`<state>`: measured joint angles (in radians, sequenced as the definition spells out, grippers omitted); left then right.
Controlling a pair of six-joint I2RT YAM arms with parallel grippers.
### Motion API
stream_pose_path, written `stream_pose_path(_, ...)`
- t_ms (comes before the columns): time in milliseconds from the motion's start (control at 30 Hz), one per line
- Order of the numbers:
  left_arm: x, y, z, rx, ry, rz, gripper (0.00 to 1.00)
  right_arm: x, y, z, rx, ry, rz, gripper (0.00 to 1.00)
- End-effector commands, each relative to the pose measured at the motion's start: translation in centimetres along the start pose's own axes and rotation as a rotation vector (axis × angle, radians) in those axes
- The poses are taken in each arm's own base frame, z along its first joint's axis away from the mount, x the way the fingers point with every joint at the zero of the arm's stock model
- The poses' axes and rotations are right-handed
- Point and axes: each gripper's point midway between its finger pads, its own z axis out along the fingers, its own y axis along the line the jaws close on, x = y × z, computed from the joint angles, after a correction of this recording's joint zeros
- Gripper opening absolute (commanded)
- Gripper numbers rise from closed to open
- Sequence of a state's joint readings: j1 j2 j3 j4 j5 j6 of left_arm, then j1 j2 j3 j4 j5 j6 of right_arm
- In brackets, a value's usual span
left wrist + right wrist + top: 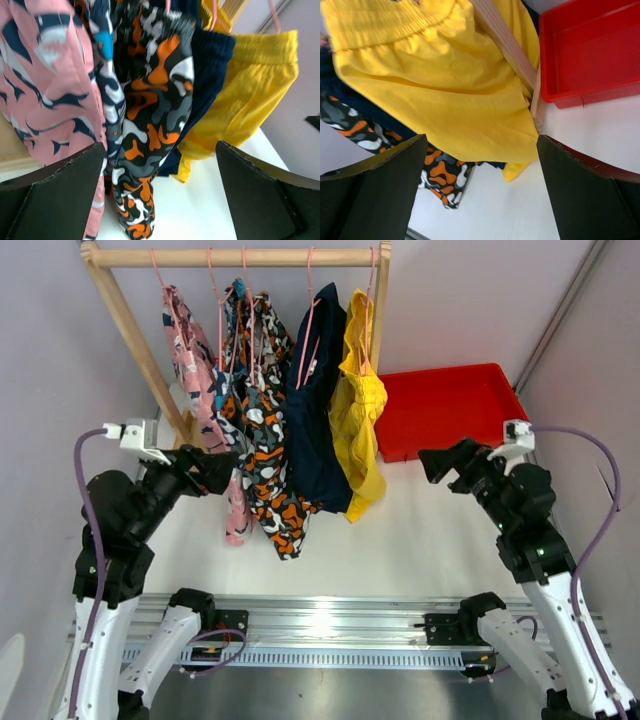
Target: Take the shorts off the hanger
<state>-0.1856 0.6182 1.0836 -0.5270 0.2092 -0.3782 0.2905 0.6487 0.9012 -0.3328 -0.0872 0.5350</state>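
Observation:
The yellow pair hangs nearest the red tray. I will next raise my left gripper outward past the navy shorts and close it on the yellow pair's pink hanger wire.
Five pairs of shorts hang on pink hangers from a wooden rail (pixel 235 257): pink (pixel 195 370), blue-orange-white patterned (pixel 232 360), camouflage (pixel 270 465), navy (pixel 315 420) and yellow (pixel 358 415). My left gripper (pixel 225 468) is open and empty, just left of the pink and camouflage legs. In the left wrist view the gripper (pixel 160 195) faces the camouflage pair (pixel 150 100), with pink (pixel 45 85), navy (pixel 210 60) and yellow (pixel 250 90) beside it. My right gripper (pixel 432 462) is open and empty, right of the yellow pair (pixel 435 85).
A red tray (pixel 450 410) sits on the white table behind my right gripper; it also shows in the right wrist view (pixel 590 45). The rack's slanted wooden legs (pixel 135 340) stand at the left, and one post (pixel 505 40) stands between the yellow shorts and the tray.

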Motion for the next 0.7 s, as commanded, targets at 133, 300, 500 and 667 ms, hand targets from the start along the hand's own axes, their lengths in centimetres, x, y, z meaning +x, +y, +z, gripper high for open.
stream_pose_path(133, -7.9, -4.8, -1.9, 0.147, -0.19, 0.09, 0.99, -1.6, 3.2, 3.1, -0.051, 0.033, -0.182, 0.99)
stream_pose_path(300, -11.4, -8.6, 1.5, 0.277, -0.154, 0.086, 0.99, -1.0, 2.7, 4.2, -0.003, 0.065, -0.224, 1.0)
stream_pose_path(500, -16.2, -14.3, 5.5, 0.313, -0.176, 0.152, 0.99, -0.2, 0.9, 2.7, 0.052, 0.038, -0.214, 0.99)
stream_pose_path(667, -14.5, -15.0, 14.5, 0.116, -0.08, 0.149, 0.99, -0.4, -1.7, 1.1, 0.169, -0.01, -0.201, 0.99)
